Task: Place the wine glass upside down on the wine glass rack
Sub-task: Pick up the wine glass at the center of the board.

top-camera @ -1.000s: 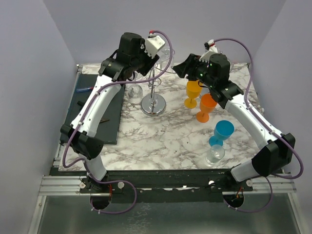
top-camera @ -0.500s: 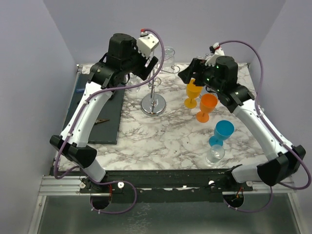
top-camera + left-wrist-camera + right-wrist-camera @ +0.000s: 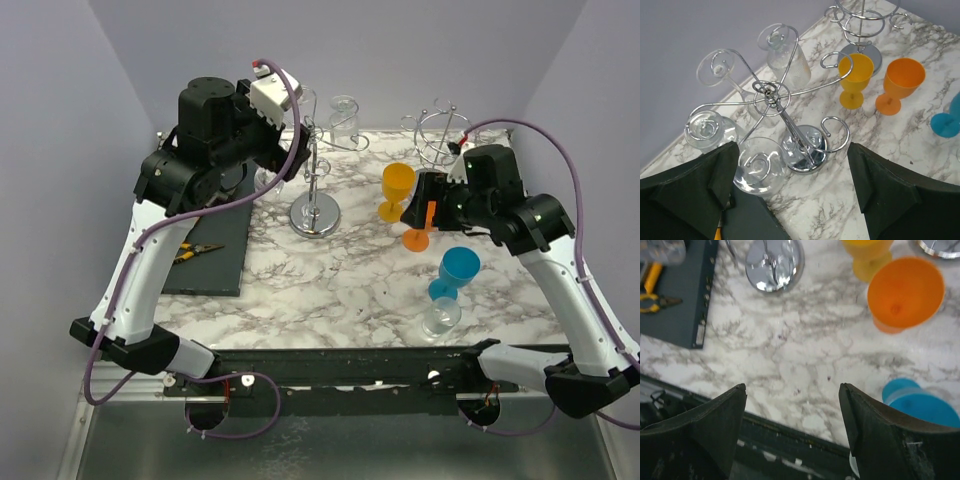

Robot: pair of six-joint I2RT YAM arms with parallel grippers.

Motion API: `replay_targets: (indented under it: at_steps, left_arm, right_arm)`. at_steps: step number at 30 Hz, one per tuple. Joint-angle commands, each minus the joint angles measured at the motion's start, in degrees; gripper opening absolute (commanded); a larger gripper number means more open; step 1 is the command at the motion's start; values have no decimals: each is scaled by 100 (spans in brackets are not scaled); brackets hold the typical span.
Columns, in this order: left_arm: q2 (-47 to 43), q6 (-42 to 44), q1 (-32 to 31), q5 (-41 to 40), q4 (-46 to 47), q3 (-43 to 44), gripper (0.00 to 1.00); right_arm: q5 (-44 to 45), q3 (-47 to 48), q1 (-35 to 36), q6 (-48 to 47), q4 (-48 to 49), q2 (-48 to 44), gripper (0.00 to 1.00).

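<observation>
I will next move my right gripper down and back onto the clear wine glass's rim edge facing away from the nearby blue glass, since the wine glass is below and back.
The chrome wine glass rack [image 3: 315,212] stands at the table's back middle, its hub [image 3: 771,92] seen from above in the left wrist view. Several clear wine glasses hang upside down from its arms; the nearest one [image 3: 759,164] hangs close to my left finger without touching it. My left gripper [image 3: 791,147] hovers above the rack, open wide and empty. My right gripper [image 3: 792,387] is open and empty over bare marble, near the orange glass [image 3: 905,292]. One clear wine glass [image 3: 441,317] stands upright at the front right.
A yellow glass [image 3: 397,190], the orange glass [image 3: 424,236] and a blue glass [image 3: 458,270] stand right of the rack. A second, bare wire rack [image 3: 442,135] is at the back right. A dark mat [image 3: 205,240] with pliers [image 3: 195,252] lies on the left.
My left gripper opened fully and drew up and back to the left, away from the rack. My right arm pulled back from the rack toward the near right, over the orange glass.
</observation>
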Motion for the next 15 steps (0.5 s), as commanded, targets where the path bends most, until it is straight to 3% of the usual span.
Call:
replay_targets:
  at_steps: [1,7,15]
  left_arm:
    - [-200,-249,-3,380,-205,-354,99]
    - [-380,-212,-3,493,-205,-561,99]
    - [-589,-140,-3,600,-196,-785,99]
  right_arm:
    - [-696,-296,21,259,-1610,-103,80]
    - [-1168,-1485,19,942,-1704,-586,85]
    - [-684,-2203,21,1309,-1667,-728,84]
